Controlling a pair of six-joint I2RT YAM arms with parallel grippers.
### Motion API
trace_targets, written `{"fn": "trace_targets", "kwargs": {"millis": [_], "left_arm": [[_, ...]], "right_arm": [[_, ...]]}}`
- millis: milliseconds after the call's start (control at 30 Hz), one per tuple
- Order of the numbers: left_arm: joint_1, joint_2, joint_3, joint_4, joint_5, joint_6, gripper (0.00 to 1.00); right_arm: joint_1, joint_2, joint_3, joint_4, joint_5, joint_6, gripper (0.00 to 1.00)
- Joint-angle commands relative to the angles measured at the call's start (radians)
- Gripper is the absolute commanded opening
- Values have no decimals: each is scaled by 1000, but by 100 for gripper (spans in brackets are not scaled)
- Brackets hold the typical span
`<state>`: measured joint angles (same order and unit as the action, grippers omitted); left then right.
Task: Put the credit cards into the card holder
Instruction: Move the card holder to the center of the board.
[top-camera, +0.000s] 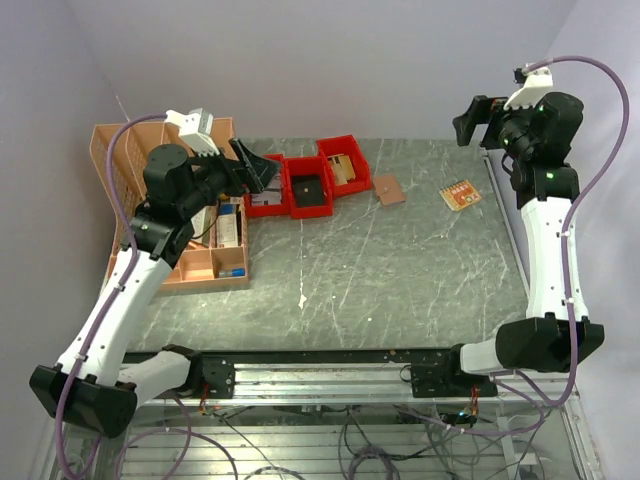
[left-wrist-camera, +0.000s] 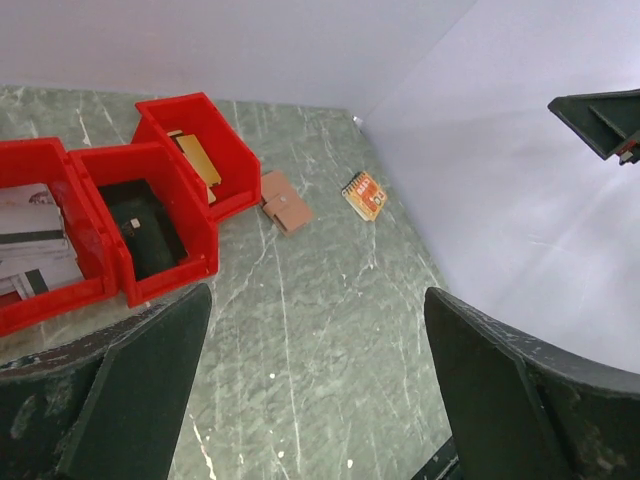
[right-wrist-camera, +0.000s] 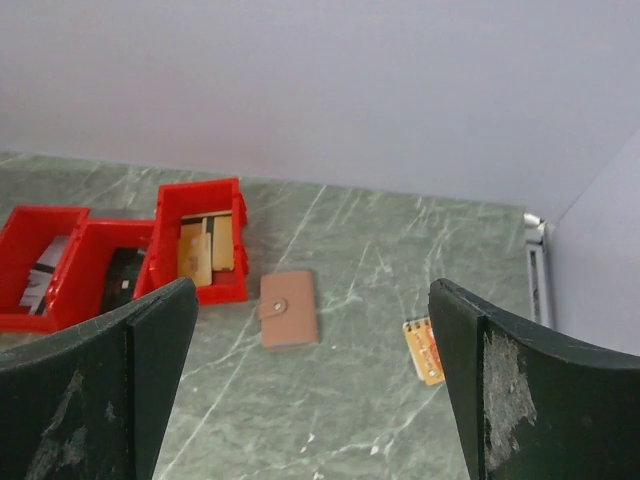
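Observation:
My right gripper needs to go down toward the bins, onto the card holder's pad-side edge, because the card holder is below it and to its left in the top view.
The card holder (top-camera: 389, 189) is a tan folded wallet with a snap tab, lying shut on the green marble table just right of the red bins; it also shows in both wrist views (left-wrist-camera: 284, 205) (right-wrist-camera: 289, 309). Tan credit cards (top-camera: 346, 170) with a dark stripe lie in the rightmost red bin (right-wrist-camera: 200, 250) (left-wrist-camera: 200, 160). My left gripper (top-camera: 255, 165) hangs open above the left bins, nothing between its fingers (left-wrist-camera: 315, 390). My right gripper (top-camera: 470, 118) is raised high at the back right, open and empty (right-wrist-camera: 310, 390).
Three red bins (top-camera: 309, 205) stand in a row at the back; the left one holds grey cards (left-wrist-camera: 30, 220). A peach desk organizer (top-camera: 105, 150) fills the back left. A small orange spiral pad (top-camera: 460, 194) lies right of the card holder. Walls close the back and sides.

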<state>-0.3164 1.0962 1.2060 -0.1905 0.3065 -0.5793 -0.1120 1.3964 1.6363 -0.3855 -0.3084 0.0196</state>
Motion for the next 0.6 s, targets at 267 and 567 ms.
{"fn": "trace_targets", "kwargs": {"millis": [267,567], "left_arm": [[5,-97,-168,68,54,-60,100],[5,-106,-327,134,106,-96,97]], "right_arm": [[-3,-2,-183,77,-406,-24,100],[39,378,-110,-131,-458,-292,100]]}}
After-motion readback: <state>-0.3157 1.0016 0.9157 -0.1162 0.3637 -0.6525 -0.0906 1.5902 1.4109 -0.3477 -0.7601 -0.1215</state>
